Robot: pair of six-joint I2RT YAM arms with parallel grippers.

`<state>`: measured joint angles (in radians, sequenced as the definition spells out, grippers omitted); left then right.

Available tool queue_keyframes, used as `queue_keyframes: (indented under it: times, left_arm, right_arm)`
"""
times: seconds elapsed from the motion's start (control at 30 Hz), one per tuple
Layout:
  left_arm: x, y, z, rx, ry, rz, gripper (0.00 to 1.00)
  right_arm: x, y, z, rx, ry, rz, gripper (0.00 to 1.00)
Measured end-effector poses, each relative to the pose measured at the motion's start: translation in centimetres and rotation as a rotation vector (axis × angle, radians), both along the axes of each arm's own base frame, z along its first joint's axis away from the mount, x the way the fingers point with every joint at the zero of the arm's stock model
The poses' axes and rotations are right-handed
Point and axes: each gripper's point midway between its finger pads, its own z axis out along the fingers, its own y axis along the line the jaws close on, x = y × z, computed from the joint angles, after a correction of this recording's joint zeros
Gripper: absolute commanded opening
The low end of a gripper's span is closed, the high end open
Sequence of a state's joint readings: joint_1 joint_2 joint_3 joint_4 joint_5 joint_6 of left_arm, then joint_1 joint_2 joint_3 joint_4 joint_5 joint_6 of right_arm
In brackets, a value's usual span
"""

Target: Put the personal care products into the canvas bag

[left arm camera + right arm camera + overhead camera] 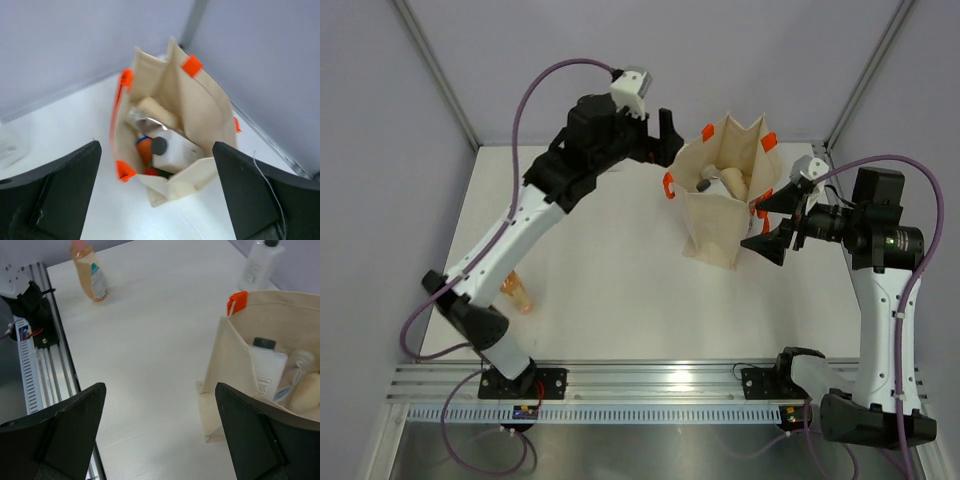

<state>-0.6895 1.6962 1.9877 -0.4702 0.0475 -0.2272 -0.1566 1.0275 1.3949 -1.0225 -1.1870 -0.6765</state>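
Observation:
My left gripper swings back and left in the top view next, then lowers around the peach bottle (518, 294), as it still stands outside the canvas bag (713, 228).
The canvas bag (713, 228) stands upright and open at the back right of the table, with orange handles. In the left wrist view the bag (202, 102) holds a clear black-capped bottle (172, 150), an orange blue-capped bottle (144, 149), a red cap (150, 171), a cream bottle (157, 112) and a silver tube (141, 120). The peach bottle (518, 294) stands on the table at the front left, far from both grippers. A second clear black-capped bottle (259, 262) stands on the table left of the bag (234, 360), near the back edge. My left gripper (667, 140) is open and empty, above and left of the bag. My right gripper (766, 222) is open and empty at the bag's right side.
The peach bottle (90, 275) stands close to the aluminium rail (30, 355) at the table's near edge. Grey walls enclose the table at the back and both sides. The left arm's elbow hangs over the peach bottle in the top view.

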Motion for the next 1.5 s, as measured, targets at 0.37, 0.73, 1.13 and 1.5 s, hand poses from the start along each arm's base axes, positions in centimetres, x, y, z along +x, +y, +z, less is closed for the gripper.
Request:
queue_keyframes:
  times: [0.37,0.73,1.13,1.5]
  left_arm:
    - [-14.9,21.7,-13.1,-0.060,0.241,0.591,0.99]
    - [-20.0,29.0,-24.5,0.088,0.553,1.017,0.99]
    - [-19.8,33.0,-29.2,0.248,0.551,1.298,0.99]
    - [-15.3,36.2,-29.8,0.195,0.518,1.388,0.93]
  right_arm:
    - [0.0,7.0,-6.7,-0.115,0.156,0.128,1.00]
    - [4.8,7.7,-8.2,-0.125,0.210,-0.033,1.00]
    - [5.2,7.5,-8.0,-0.121,0.191,-0.060,1.00]
    - [4.3,7.1,-7.3,-0.118,0.148,-0.057,1.00]
